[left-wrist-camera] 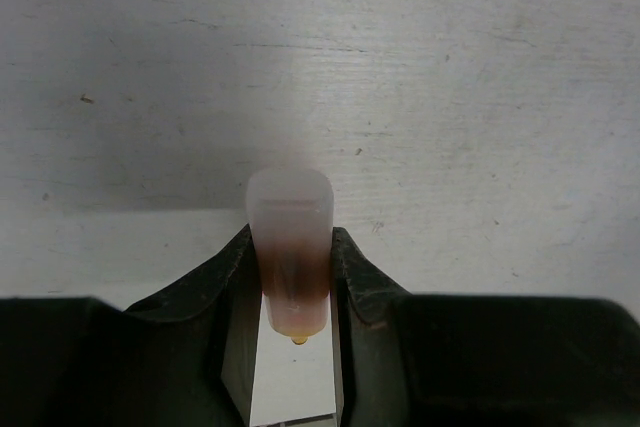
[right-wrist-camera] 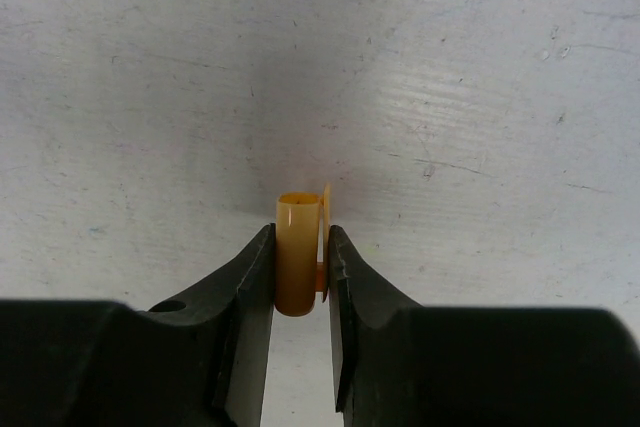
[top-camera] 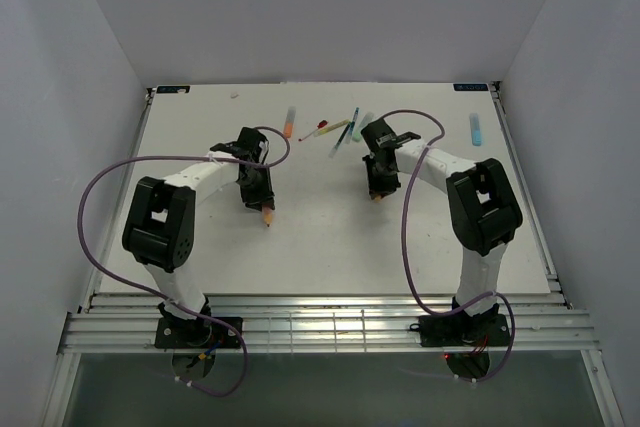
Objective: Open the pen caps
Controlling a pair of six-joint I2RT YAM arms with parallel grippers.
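My left gripper is above the clear white tabletop, so next it should lower the uncapped translucent pen body and open to let go of the pen body.
My left gripper is shut on a thick translucent pen barrel with orange-brown ink. Its bare orange tip points toward the near edge, and no cap is on it. Some way to the right, my right gripper is shut on an orange pen cap with a side clip, held upright over the white table. In the right wrist view the fingers press the cap from both sides. Cap and barrel are well apart.
Several other pens lie at the back of the table: a translucent one with an orange end, a crossed cluster of thin red, green and blue ones, and a thick blue one at far right. Walls enclose the table.
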